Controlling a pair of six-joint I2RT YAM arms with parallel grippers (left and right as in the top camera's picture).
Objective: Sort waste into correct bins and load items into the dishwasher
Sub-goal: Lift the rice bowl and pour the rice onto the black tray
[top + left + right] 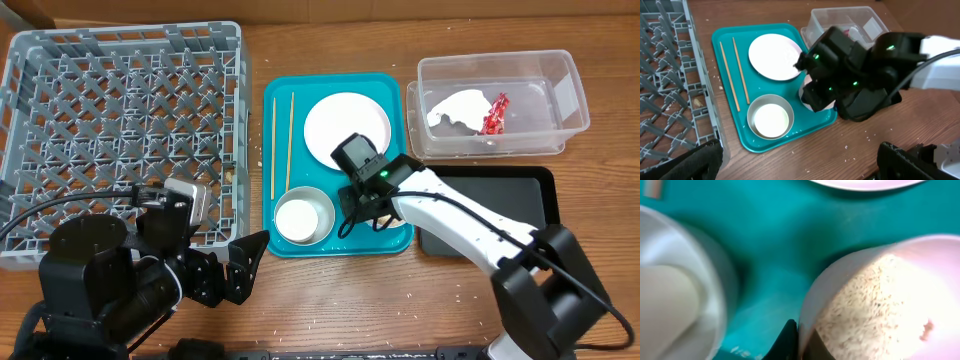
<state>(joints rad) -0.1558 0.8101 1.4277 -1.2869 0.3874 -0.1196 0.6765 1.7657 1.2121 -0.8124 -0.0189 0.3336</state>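
Next I need to raise my right gripper, tip it over the black tray (pixel 512 190), then return to the teal tray and release, since loose rice sits in the small bowl.
My right gripper (pixel 358 200) (pixel 802 340) is shut on the rim of a small white bowl (pixel 840 275) holding loose rice (pixel 880 305), low over the teal tray (pixel 275 240). Beside it stands a grey metal bowl (pixel 303 215) (pixel 770 117) (pixel 680 295) with a white round object in it. A large white plate (pixel 345 122) (pixel 772 55) and two chopsticks (pixel 281 140) (pixel 735 70) lie on the same tray. My left gripper (pixel 245 268) (pixel 800 160) is open and empty above the table, off the front left corner of the tray. The grey dish rack (pixel 120 120) (pixel 665 75) is empty.
A clear tub (pixel 560 90) at the back right holds a white napkin (pixel 455 108) and a red wrapper (pixel 494 113). A black tray (pixel 500 195) lies in front of it, partly under my right arm. Stray rice grains (pixel 865 135) dot the table.
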